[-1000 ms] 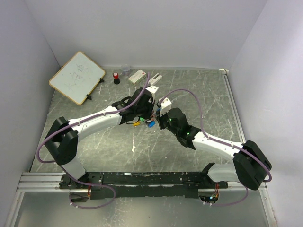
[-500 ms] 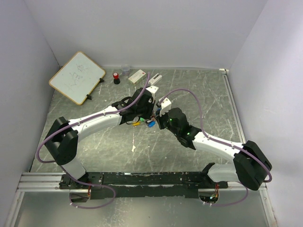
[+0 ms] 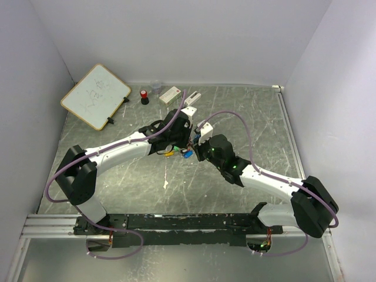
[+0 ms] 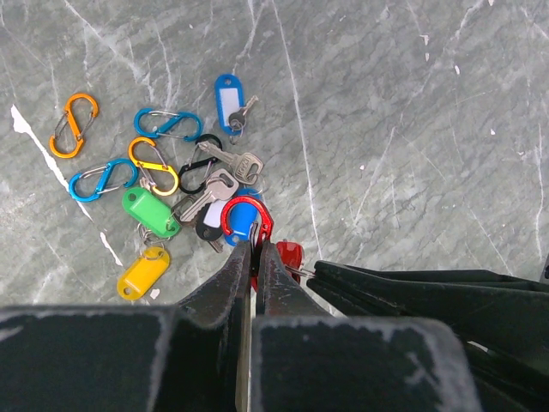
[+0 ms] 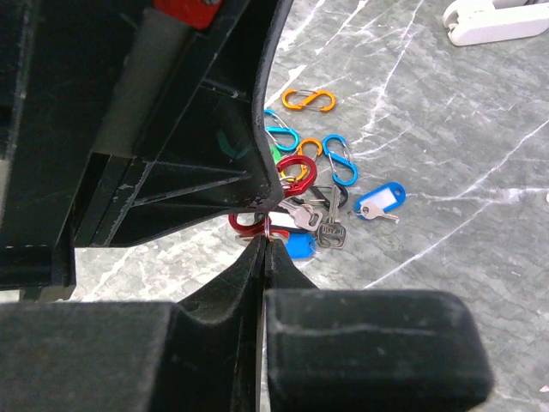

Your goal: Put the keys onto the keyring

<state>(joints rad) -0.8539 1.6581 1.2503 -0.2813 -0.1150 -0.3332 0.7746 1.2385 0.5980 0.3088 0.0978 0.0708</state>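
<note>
I should next move my left gripper to the left in the top view. I should release the carabiner clip (image 4: 244,212) there on bare marble, clear of the crowded pile.
Key tags lie in a pile on the grey marble table: a blue tag with a key (image 4: 227,93), a green tag (image 4: 150,212), a yellow tag (image 4: 143,272) and bare metal keys (image 4: 242,163). Coloured S-clips lie beside them, among them an orange one (image 4: 73,124). My left gripper (image 4: 254,245) is shut on a red carabiner clip (image 4: 244,212) just above the pile. My right gripper (image 5: 268,243) is shut on the thin metal ring (image 5: 268,230) of a red tag (image 4: 292,255), right beside the left jaws. In the top view both grippers (image 3: 191,147) meet mid-table.
A whiteboard (image 3: 96,96) leans at the back left. A red-capped black cylinder (image 3: 144,96), a small clear cup (image 3: 155,86) and white blocks (image 3: 170,94) stand along the back edge. One white block shows in the right wrist view (image 5: 497,21).
</note>
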